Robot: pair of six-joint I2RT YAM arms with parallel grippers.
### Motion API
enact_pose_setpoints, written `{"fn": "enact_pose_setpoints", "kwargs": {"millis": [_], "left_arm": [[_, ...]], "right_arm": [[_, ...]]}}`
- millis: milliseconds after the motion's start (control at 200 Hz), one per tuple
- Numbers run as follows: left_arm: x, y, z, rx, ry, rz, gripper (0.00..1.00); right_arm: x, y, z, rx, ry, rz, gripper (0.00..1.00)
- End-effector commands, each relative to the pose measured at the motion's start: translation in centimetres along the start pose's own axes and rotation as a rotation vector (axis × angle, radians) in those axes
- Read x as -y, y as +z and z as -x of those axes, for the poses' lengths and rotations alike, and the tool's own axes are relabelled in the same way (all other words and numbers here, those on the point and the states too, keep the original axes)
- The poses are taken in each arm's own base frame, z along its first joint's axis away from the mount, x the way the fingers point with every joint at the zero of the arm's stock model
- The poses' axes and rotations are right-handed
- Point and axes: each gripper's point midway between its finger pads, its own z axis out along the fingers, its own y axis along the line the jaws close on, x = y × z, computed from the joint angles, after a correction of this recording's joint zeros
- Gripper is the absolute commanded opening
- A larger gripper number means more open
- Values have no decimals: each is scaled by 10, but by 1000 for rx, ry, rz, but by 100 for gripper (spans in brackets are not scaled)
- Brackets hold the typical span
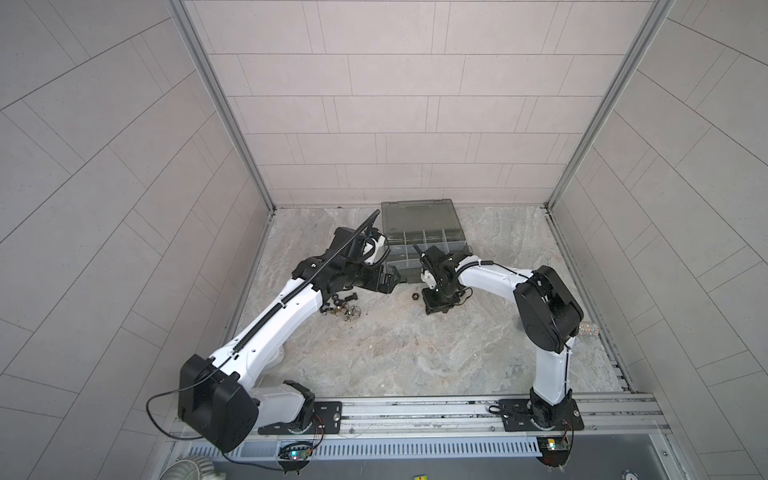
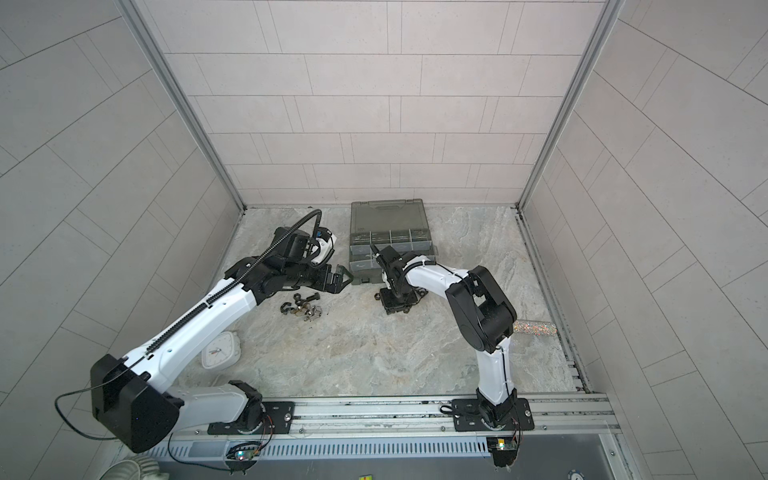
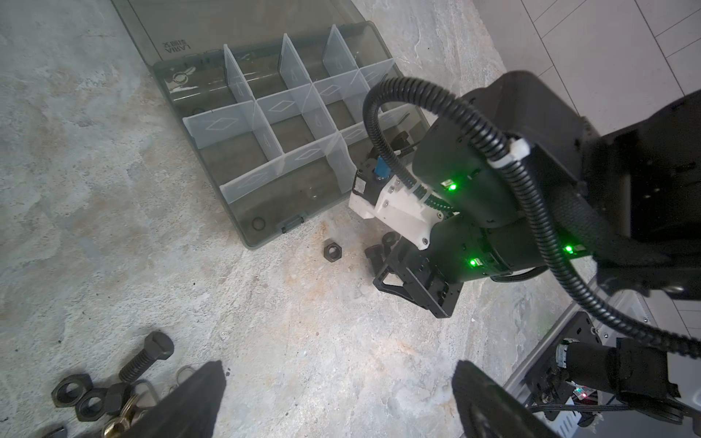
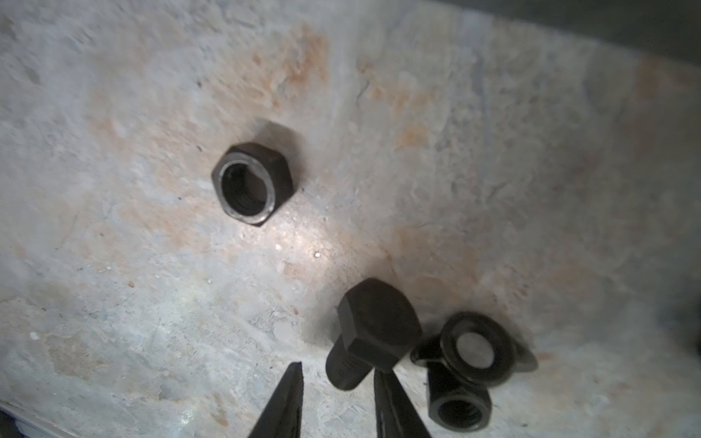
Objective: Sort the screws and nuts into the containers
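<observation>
The black screw is just outward of the right gripper's fingers, so the right gripper should next move slowly outward until its fingers are on both sides of the screw and its stem (image 4: 346, 365), which points between them, and then close.
The smoky-grey organizer case (image 1: 419, 216) (image 2: 390, 216) lies open at the back, its containers split by pale dividers (image 3: 299, 113). My right gripper (image 4: 337, 383) (image 1: 436, 305) points down in front of it, jaws narrowly open. A black screw (image 4: 373, 330) lies at its fingertips, ungripped, beside a black winged nut (image 4: 474, 349) and a hex nut (image 4: 459, 405). A lone hex nut (image 4: 252, 184) (image 3: 333, 251) (image 1: 412, 296) lies apart. My left gripper (image 3: 337, 379) (image 1: 384, 282) hovers wide open and empty. A pile of nuts (image 3: 72, 388) (image 1: 340, 309) with a screw (image 3: 146, 358) lies beside it.
A white lidded container (image 2: 220, 351) lies under the left arm. A glittery microphone handle (image 2: 534, 327) lies behind the right arm's elbow. Tiled walls close in three sides, and a metal rail (image 1: 415, 411) runs along the front.
</observation>
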Motion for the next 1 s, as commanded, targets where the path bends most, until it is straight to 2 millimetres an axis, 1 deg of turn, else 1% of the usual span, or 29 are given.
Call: {"fn": "enact_pose_setpoints", "kwargs": {"millis": [0,260,340,440,510,570,655,771,916,996], "left_arm": [[-4,-9,-3,12,11,24,100],[-3,-10,-1,20,19,27,100],[-4,-10,-1,19,22,30,100],[-4,-9,0,16,29,31,100],[-5,-8,2,11,35,35,100],[-5,-8,3,9,40,36,100],[-5,-6,5,8,47,39,100],[-4,-4,12,10,58,35,100],[3,-3,29,27,67,10,100],[6,0,39,38,73,-1,100]], "right_arm": [[3,-2,6,14,11,-34,33],[3,5,12,2,0,-44,33],[6,8,13,-7,5,-54,33],[12,11,13,-25,16,-72,25],[13,11,14,-32,17,-79,12],[13,9,13,-40,15,-76,6],[6,-5,17,-27,-4,-55,2],[0,-38,30,36,-23,-36,2],[13,-73,51,107,3,-17,2],[28,-85,65,137,36,-15,2]]}}
